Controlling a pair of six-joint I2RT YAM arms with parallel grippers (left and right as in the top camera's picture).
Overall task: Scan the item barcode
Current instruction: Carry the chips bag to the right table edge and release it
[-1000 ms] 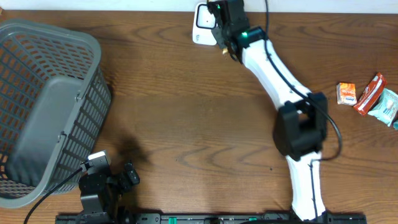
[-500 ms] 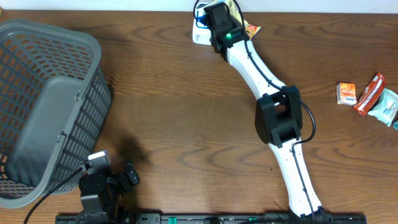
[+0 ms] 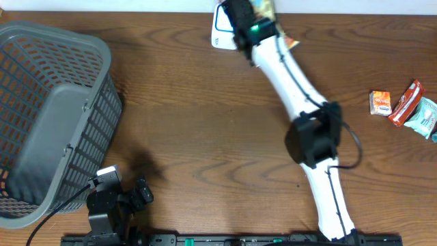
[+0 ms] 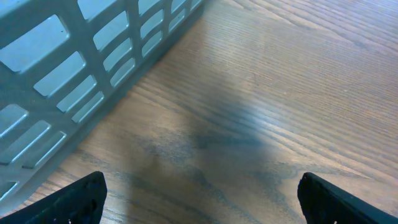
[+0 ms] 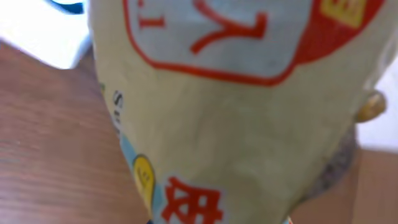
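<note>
The other snacks lie where the orange and red packets point(image 3: 394, 104) are. My right gripper will next swing away from the scanner, to the right in the overhead view, over the orange and red packets.
At the table's far edge my right gripper point(image 3: 250, 19) is shut on a cream snack packet point(image 3: 265, 9) with red lettering. It holds the packet over the white barcode scanner point(image 3: 221, 24). The packet point(image 5: 236, 112) fills the right wrist view and hides the fingers; a corner of the scanner point(image 5: 37, 31) shows at top left. No barcode is visible on the packet's facing side. At the near left, my left gripper point(image 3: 121, 198) is open and low over bare wood, with nothing between its black fingertips point(image 4: 81, 199).
A grey slatted basket point(image 3: 48, 123) takes up the left side, and its wall point(image 4: 74, 74) is close to the left gripper. Three more snack packets lie at the right edge: orange point(image 3: 380, 102), red point(image 3: 406, 102) and teal point(image 3: 425, 117).
The right arm's elbow swung left, then back to the right, while the gripper stayed at the scanner. The packet turned and now shows beside the wrist. The left arm has not moved.
</note>
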